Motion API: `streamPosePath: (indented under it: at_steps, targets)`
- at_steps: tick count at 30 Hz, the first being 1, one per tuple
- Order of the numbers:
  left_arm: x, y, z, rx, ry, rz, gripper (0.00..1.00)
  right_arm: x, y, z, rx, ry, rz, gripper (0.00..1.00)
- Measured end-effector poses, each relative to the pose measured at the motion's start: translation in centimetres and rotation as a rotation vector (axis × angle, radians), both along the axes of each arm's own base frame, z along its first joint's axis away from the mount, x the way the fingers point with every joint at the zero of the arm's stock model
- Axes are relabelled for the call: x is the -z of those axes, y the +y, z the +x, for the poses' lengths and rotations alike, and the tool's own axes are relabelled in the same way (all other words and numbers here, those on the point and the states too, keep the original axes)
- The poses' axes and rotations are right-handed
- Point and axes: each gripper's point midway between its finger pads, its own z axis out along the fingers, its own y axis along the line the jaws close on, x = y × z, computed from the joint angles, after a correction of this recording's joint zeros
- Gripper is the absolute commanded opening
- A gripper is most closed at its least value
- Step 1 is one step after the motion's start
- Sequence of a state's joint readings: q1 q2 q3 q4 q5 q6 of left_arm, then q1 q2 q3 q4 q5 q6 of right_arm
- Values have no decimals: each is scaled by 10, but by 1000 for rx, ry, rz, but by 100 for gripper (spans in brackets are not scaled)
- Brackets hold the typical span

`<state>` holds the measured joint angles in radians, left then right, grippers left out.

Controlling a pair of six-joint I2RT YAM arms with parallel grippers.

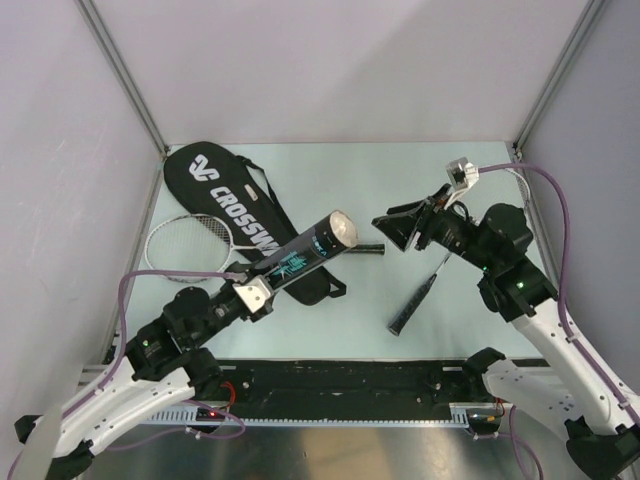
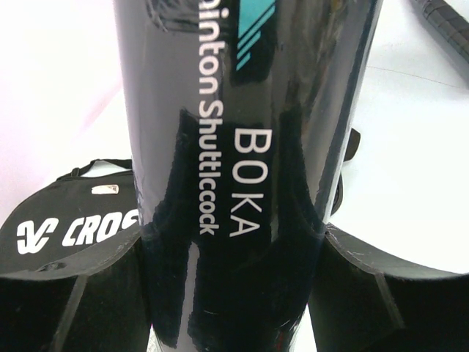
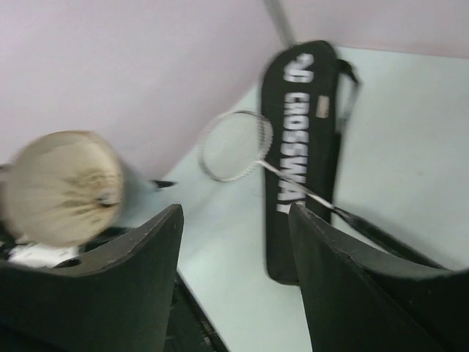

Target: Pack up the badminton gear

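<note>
My right gripper tips downward next and lowers beside the racket handle's end to the clear lid's rim. Its open fingers point across toward the bag (image 1: pixel 230 200).
My left gripper (image 1: pixel 262 290) is shut on the dark teal-printed tube (image 1: pixel 300 260) and holds it tilted above the table, its round beige end (image 1: pixel 341 231) pointing to the right. In the left wrist view the tube (image 2: pixel 249 147) fills the space between my fingers (image 2: pixel 73 293). My right gripper (image 1: pixel 397 232) is open and empty, just right of the tube's end, which also shows in the right wrist view (image 3: pixel 62 187). The black CROSSWAY bag (image 1: pixel 230 200) lies at the back left. One racket (image 1: pixel 190 245) lies across it. The second racket's handle (image 1: pixel 415 305) lies on the table left of my right arm. No shuttlecock shows.
Grey walls close in the table at the left, back and right. A black rail (image 1: pixel 340 375) runs along the near edge between the arm bases. The first racket's handle (image 1: pixel 365 247) ends on the table below the tube's end.
</note>
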<state>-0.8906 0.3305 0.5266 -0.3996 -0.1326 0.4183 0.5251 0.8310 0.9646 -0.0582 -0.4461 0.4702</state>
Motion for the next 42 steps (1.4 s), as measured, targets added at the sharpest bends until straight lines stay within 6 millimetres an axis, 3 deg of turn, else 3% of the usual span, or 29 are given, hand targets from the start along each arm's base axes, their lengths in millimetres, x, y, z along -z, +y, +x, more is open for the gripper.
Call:
streamPosePath:
  at_steps: [4, 9, 11, 16, 23, 29, 38, 42]
  targets:
    - [2, 0, 0, -5, 10, -5, 48, 34, -17, 41, 195, 79, -88, 64]
    - [2, -2, -2, 1, 24, -22, 49, 117, -48, 100, 459, 310, -259, 58]
    - [1, -2, -2, 2, 24, -31, 49, 155, -63, 114, 552, 421, -328, 56]
    - [-3, 0, -3, -5, 19, -49, 50, 219, -94, 132, 742, 634, -399, 49]
    - [-2, 0, -3, -6, 24, -53, 49, 277, -117, 145, 893, 825, -415, 49]
    - [-2, -1, -3, -6, 25, -51, 49, 323, -125, 150, 945, 949, -430, 44]
    - [4, -2, -1, -11, 42, -28, 49, 358, -120, 156, 933, 1003, -446, 40]
    - [5, -2, 0, -16, 44, -24, 49, 359, -120, 160, 934, 995, -455, 37]
